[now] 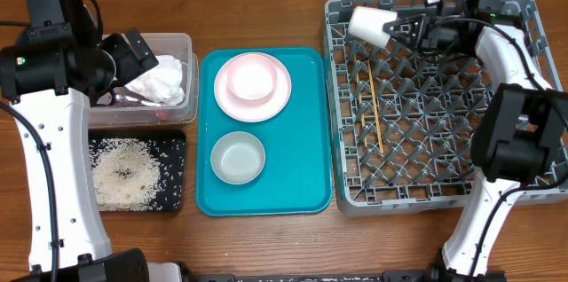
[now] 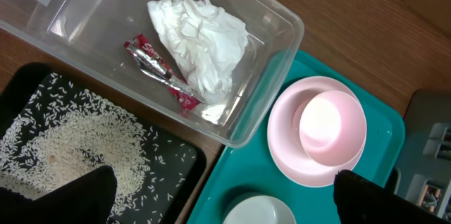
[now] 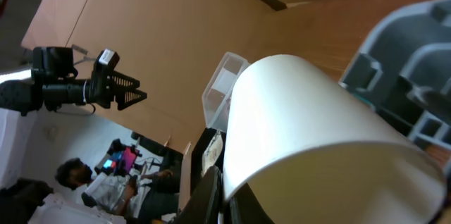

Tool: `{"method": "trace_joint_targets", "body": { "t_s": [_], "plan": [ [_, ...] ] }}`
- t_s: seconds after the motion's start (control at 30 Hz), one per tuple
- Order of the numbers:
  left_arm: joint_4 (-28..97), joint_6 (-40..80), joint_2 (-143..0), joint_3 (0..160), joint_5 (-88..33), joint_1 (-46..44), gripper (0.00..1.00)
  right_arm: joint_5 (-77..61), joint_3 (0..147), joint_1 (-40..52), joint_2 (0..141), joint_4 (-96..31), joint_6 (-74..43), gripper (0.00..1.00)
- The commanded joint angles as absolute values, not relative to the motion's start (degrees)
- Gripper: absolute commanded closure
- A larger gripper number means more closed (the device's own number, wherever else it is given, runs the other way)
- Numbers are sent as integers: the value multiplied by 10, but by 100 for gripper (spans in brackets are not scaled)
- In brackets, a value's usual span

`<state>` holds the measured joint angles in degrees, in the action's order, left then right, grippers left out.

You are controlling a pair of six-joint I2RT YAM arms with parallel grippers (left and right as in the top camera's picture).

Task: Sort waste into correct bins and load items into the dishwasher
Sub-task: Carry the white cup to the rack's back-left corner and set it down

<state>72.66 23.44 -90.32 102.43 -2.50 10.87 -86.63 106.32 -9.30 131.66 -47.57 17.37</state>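
The white cup will next go toward the teal tray and then down into the rack's far corner (image 1: 350, 25) (image 3: 410, 73), carried by the robot's right gripper.
My right gripper (image 1: 401, 29) is shut on the rim of the white cup (image 1: 371, 23), holding it on its side over the back left corner of the grey dishwasher rack (image 1: 426, 198). The cup (image 3: 296, 111) fills the right wrist view, one finger (image 3: 211, 196) outside its wall. Chopsticks (image 1: 374, 109) lie in the rack. My left gripper (image 1: 133, 56) hangs open and holds nothing above the clear tub (image 1: 173, 47), which contains the napkin (image 2: 201, 41) and the red wrapper (image 2: 161, 72). Rice (image 1: 124, 176) covers the black tray (image 1: 173, 171).
The teal tray (image 1: 302, 167) between the bins and the rack carries the pink plate (image 1: 253, 113) with a pink bowl (image 1: 251, 79) on it, and a whitish bowl (image 1: 238, 158) nearer the front. Bare wood runs along the table's front edge.
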Motion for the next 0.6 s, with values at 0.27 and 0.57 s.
{"method": "trace_joint_targets", "body": {
  "t_s": [0.27,0.57],
  "plan": [
    [726,227,-903,1034,-21,109,0,-814,1061,-60,1324,-442,189,96],
    [726,227,-903,1034,-21,109,0,-813,1061,-67,1357,-442,189,96]
  ]
}}
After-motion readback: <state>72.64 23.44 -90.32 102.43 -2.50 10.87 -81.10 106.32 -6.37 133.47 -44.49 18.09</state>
